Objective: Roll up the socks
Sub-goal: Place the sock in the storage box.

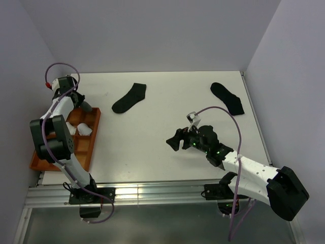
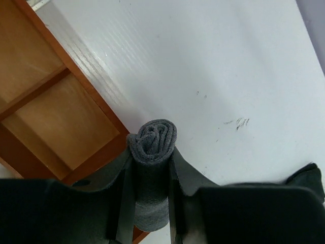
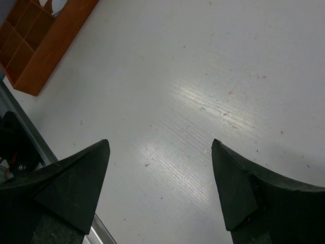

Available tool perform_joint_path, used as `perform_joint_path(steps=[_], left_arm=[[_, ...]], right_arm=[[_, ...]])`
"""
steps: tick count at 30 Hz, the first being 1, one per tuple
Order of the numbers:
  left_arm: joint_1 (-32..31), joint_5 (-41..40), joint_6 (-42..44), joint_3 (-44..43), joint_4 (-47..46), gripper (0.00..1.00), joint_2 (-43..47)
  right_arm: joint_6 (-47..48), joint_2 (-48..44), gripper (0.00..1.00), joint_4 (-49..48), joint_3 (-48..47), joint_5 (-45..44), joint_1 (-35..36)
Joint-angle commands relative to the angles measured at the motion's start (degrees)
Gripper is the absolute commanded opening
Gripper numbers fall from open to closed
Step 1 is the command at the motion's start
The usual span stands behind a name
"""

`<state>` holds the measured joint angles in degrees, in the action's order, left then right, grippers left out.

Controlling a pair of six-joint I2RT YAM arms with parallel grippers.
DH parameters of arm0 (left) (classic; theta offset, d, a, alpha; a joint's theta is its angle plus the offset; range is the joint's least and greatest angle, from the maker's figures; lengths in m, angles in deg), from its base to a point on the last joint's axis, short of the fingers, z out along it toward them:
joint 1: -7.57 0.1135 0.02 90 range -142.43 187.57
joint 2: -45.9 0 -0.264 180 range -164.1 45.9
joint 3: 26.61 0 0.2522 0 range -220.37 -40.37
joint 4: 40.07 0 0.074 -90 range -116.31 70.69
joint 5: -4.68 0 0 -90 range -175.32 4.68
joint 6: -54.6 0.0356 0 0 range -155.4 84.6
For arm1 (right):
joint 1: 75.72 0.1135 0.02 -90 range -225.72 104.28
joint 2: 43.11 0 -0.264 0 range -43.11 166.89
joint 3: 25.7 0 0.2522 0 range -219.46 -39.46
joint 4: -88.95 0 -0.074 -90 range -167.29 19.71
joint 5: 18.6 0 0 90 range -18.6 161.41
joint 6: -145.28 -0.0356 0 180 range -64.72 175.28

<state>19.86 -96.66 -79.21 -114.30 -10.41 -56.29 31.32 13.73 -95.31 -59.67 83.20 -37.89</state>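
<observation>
My left gripper holds the rolled grey sock and will next move back and down into the tray's far section nearest the dark socks and release it, because that section is empty.
My left gripper is shut on a rolled grey sock, held over the far right rim of the orange tray. In the left wrist view the roll's spiral end sticks out past the fingertips. Two dark socks lie flat on the table, one at the back centre-left and one at the back right. White rolled bundles sit in separate tray compartments. My right gripper is open and empty above bare table.
The orange tray has several wooden compartments and lies along the table's left edge; its corner shows in the right wrist view. Walls enclose the table on the left, back and right. A metal rail runs along the near edge.
</observation>
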Motion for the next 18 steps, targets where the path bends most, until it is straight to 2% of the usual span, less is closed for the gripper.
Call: perform_joint_path(steps=[1, 10, 18], left_arm=[[-1.39, -3.34, 0.04, -1.39, -2.63, 0.00, -0.81], [-4.21, -7.12, -0.93, 2.55, 0.18, 0.00, -0.20], [-4.21, -10.03, 0.30, 4.32, 2.64, 0.00, 0.41]], right_arm=[[1.55, 0.20, 0.88, -3.07, 0.08, -1.24, 0.50], [1.64, 0.11, 0.88, -3.25, 0.25, -1.33, 0.50], [1.73, -0.24, 0.87, -3.51, 0.43, -1.42, 0.76]])
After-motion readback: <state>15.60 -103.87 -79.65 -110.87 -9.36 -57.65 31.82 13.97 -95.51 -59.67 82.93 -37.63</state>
